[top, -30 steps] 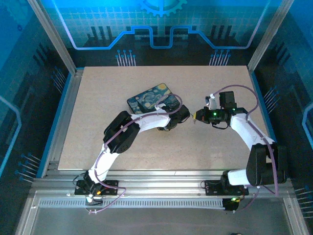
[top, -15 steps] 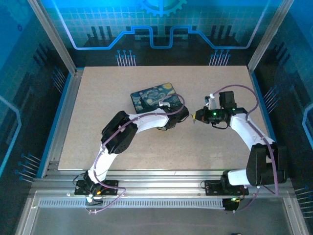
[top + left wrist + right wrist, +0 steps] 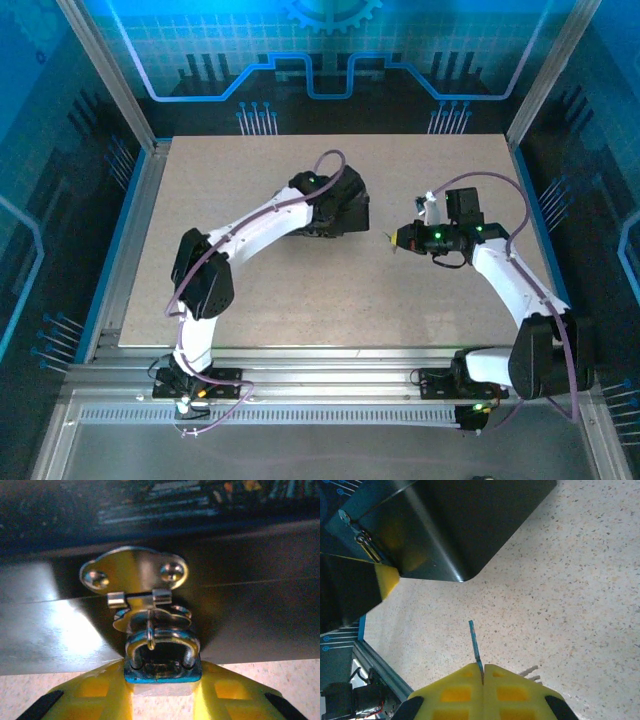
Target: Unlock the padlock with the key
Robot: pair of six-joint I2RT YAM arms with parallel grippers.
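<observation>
The left gripper turns and shifts away from the key next, still holding the padlock's body [image 3: 162, 672], then releases the body.
In the left wrist view the small silvery padlock [image 3: 162, 657] hangs by its shackle from the metal hasp [image 3: 134, 575] on the dark box [image 3: 260, 610]. My left gripper [image 3: 162, 682] is shut on the padlock's body, one yellow finger on each side. From above, that gripper [image 3: 343, 213] sits over the box at the table's middle back. My right gripper [image 3: 483, 674] is shut on the key [image 3: 475, 642], a thin sliver sticking straight out from the fingertips. It hovers [image 3: 399, 238] to the right of the box, apart from it, with the key tip aimed at the box.
The right wrist view shows the dark box [image 3: 455, 525] at upper left with its hasp [image 3: 364, 544] and one yellow finger of the left gripper [image 3: 386, 579]. Speckled tabletop [image 3: 560, 590] lies open between key and box. A metal frame rail [image 3: 128, 240] borders the table's left side.
The left arm has lifted well up from the table and its jaws have narrowed onto the padlock. The box's painted lid is now covered by that arm. The right arm has barely moved.
</observation>
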